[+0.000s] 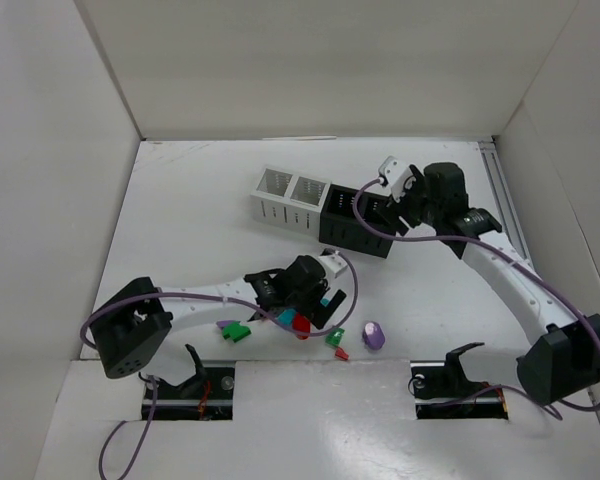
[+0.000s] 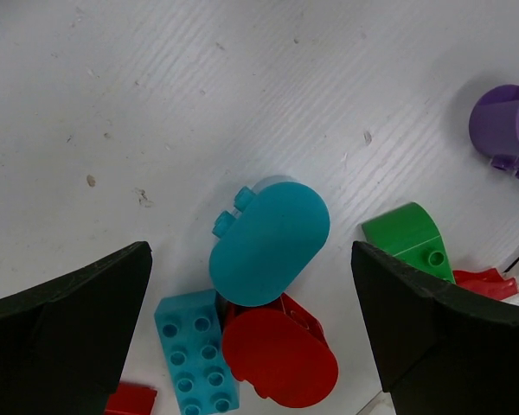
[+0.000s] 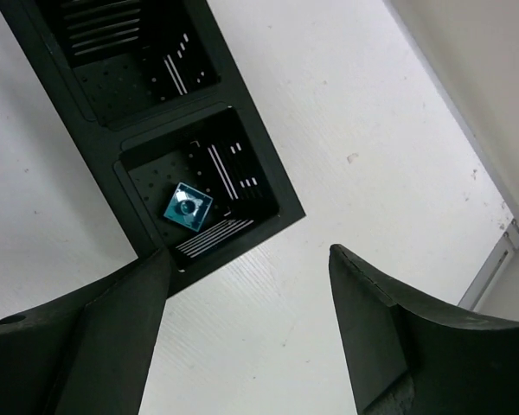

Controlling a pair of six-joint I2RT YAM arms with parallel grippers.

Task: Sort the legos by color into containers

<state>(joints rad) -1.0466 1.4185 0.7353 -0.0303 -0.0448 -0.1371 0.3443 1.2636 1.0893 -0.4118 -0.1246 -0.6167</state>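
Observation:
The teal oval lies below, already between the open fingers of my left gripper. My left gripper will move down around the sides of the teal oval [image 1: 325, 301] [image 2: 270, 242] next and close there.
My left gripper [image 1: 310, 300] is open and hangs low over a cluster of legos near the table's front. In the left wrist view, a teal oval [image 2: 270, 242], a teal brick [image 2: 195, 350] and a red oval [image 2: 279, 359] lie between its fingers [image 2: 86, 320]. A green piece [image 2: 406, 238] and a purple piece [image 2: 506, 125] lie to the right. The containers are two white bins [image 1: 290, 193] and two black bins [image 1: 355, 218]. My right gripper [image 1: 390, 200] is open and empty above the end black bin [image 3: 203, 186], which holds a small teal piece [image 3: 188, 207].
A green brick [image 1: 237, 331], a small green piece [image 1: 335, 337], a small red piece [image 1: 341, 352] and a purple oval [image 1: 374, 336] lie along the front. White walls enclose the table. A rail [image 1: 505, 200] runs along the right side.

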